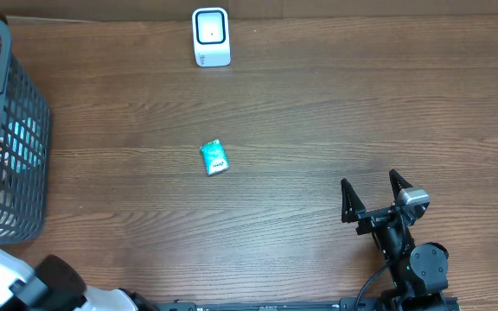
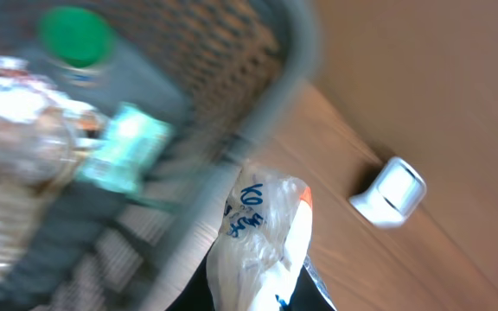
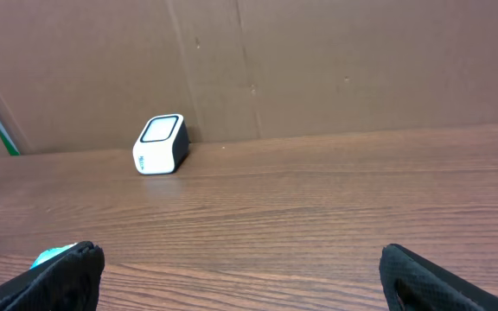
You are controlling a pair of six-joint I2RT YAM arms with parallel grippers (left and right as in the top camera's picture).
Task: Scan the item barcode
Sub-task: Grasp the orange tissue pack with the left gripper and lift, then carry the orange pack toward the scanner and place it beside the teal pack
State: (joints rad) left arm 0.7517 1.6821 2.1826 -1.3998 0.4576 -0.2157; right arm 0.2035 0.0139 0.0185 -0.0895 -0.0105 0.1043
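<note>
The robot will next move its left gripper away from the basket (image 2: 294, 82), then down beside that packet to let go of the item.
In the left wrist view, my left gripper (image 2: 262, 289) is shut on the item, a white crinkly packet (image 2: 264, 229) with blue lettering and an orange edge. It hangs just outside the rim of the grey mesh basket (image 2: 294, 82). The white barcode scanner (image 2: 389, 192) stands on the table beyond it, apart from the packet. From overhead the scanner (image 1: 211, 36) is at the back centre. My right gripper (image 1: 372, 194) stands open above the table at the front right, nothing between its fingers (image 3: 59, 272). It faces the scanner (image 3: 160, 144).
The basket (image 1: 11, 130) fills the left edge and holds a green-capped bottle (image 2: 76, 36) and a teal packet (image 2: 126, 147), among blurred things. Another small teal packet (image 1: 214, 157) lies mid-table. A brown cardboard wall (image 3: 318, 60) stands behind the table.
</note>
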